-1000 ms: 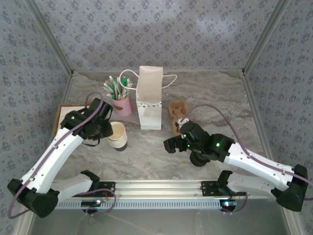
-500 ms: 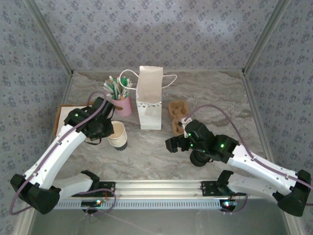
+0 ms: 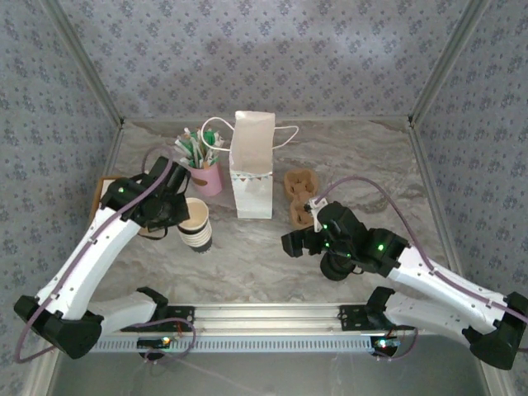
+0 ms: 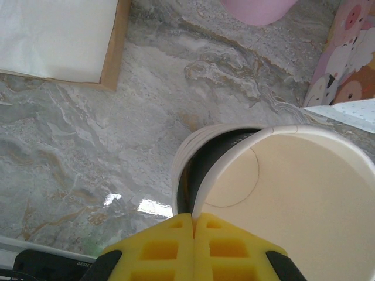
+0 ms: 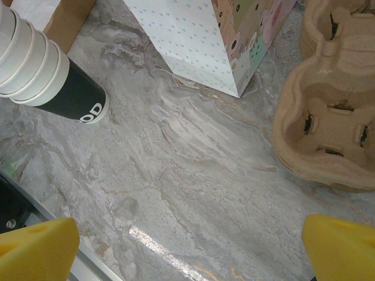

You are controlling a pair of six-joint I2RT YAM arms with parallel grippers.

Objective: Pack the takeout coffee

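Note:
My left gripper next lifts the cup out of the stack (image 3: 200, 235), lowers it onto the bare marble before the white paper bag and lets go of the cup's rim.
The takeout coffee cup (image 4: 293, 199), black outside with a white rim and a cream inside, is the top one of a nested stack (image 3: 200, 235) left of the table's middle. It is tilted and partly out of the cup below (image 4: 186, 153). My left gripper (image 4: 193, 219) is shut on its near rim, yellow pads pressed together over the paper edge; from above, the left gripper (image 3: 180, 216) sits at the stack's left side. My right gripper (image 5: 190, 234) hangs open over bare marble with nothing between its fingers; from above, the right gripper (image 3: 290, 243) is right of centre.
A white paper bag (image 3: 252, 177) stands upright behind the middle. A brown pulp cup carrier (image 3: 301, 194) lies to its right. A pink cup of sticks (image 3: 206, 177) stands behind the stack. A wooden tray of napkins (image 3: 103, 194) sits at the left edge.
My left gripper has closed on the top cup's rim and the cup has tipped up out of the stack. The right arm shifted slightly right, still open.

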